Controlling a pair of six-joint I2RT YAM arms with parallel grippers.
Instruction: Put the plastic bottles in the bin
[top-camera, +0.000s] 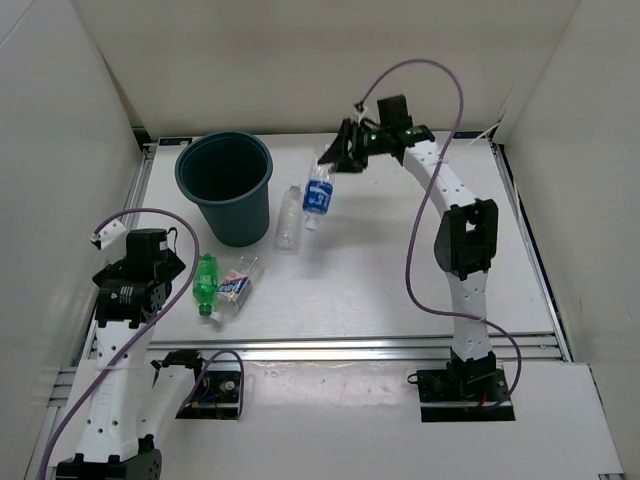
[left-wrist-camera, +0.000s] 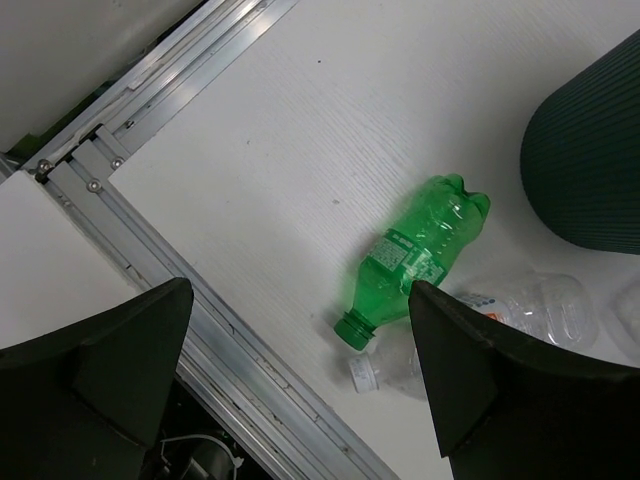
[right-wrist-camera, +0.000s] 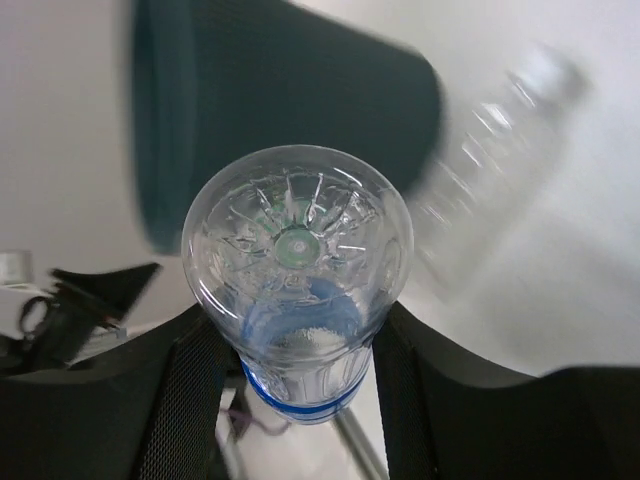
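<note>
The blue-labelled bottle (top-camera: 318, 194) is hanging outside the bin, so I will raise my right gripper toward the left in the top view, over the bin's opening (top-camera: 224, 165), and let go.
My right gripper (top-camera: 338, 158) is shut on the blue-labelled clear bottle (top-camera: 318, 194), held in the air to the right of the dark teal bin (top-camera: 226, 187); its base faces the right wrist camera (right-wrist-camera: 297, 250). A plain clear bottle (top-camera: 288, 219) lies on the table right of the bin. The green bottle (top-camera: 206, 282) and the clear bottle with the white-blue-yellow label (top-camera: 236, 287) lie side by side in front of the bin. My left gripper (top-camera: 150, 285) is open and empty, just left of the green bottle (left-wrist-camera: 418, 255), above the table edge.
White walls enclose the table on three sides. A metal rail (top-camera: 380, 348) runs along the near edge and another (left-wrist-camera: 150, 250) along the left. The bin's ribbed wall (left-wrist-camera: 590, 160) stands beyond the green bottle. Purple cables loop from both arms.
</note>
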